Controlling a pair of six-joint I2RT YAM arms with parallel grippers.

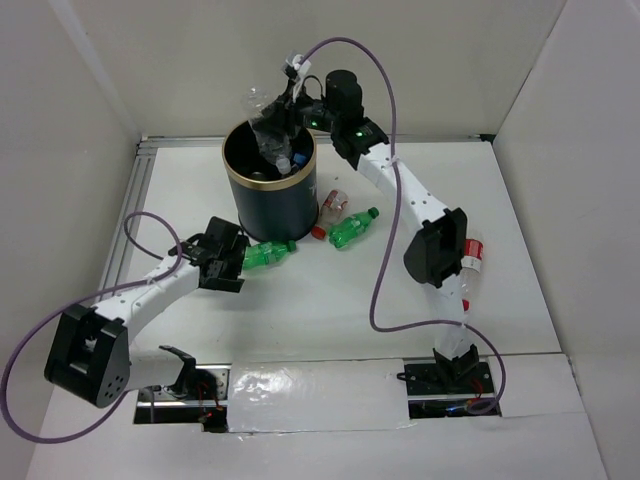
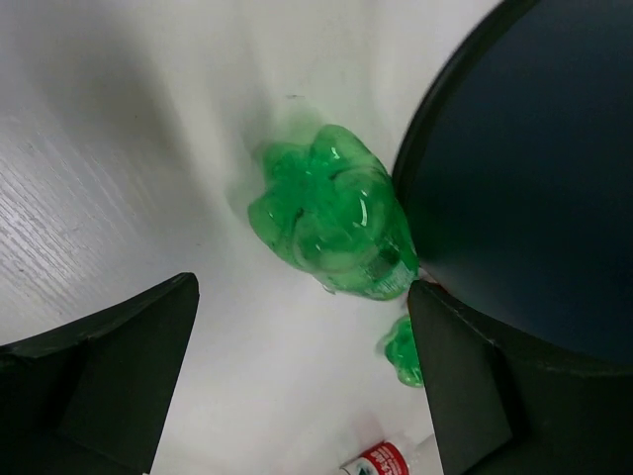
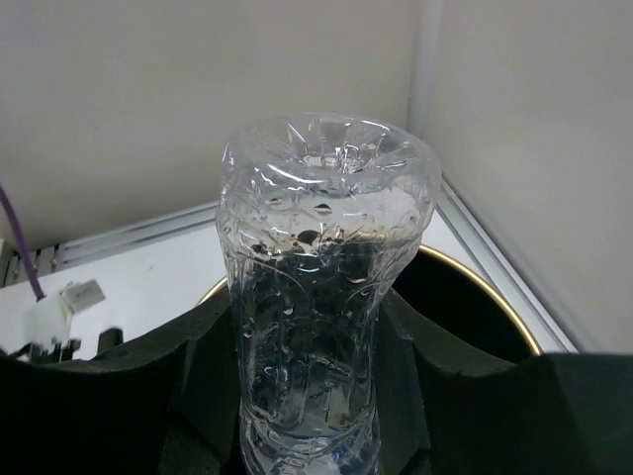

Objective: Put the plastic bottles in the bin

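Observation:
The green bottle's base faces the open fingers of my left gripper, so my left gripper needs to slide to the right in the top view next and bring its fingers around the base.
The dark navy bin with a gold rim stands at the back middle; a bottle with a blue cap lies inside. My right gripper is shut on a clear bottle, held base-up over the bin's mouth; it fills the right wrist view. My left gripper is open just left of a green bottle lying against the bin's foot; the left wrist view shows its base beyond the fingers. A second green bottle and a red-labelled clear bottle lie right of the bin.
Another clear bottle with a red label lies beside the right arm's elbow at the right. The bin wall is close on the right of my left gripper. White walls enclose the table on three sides.

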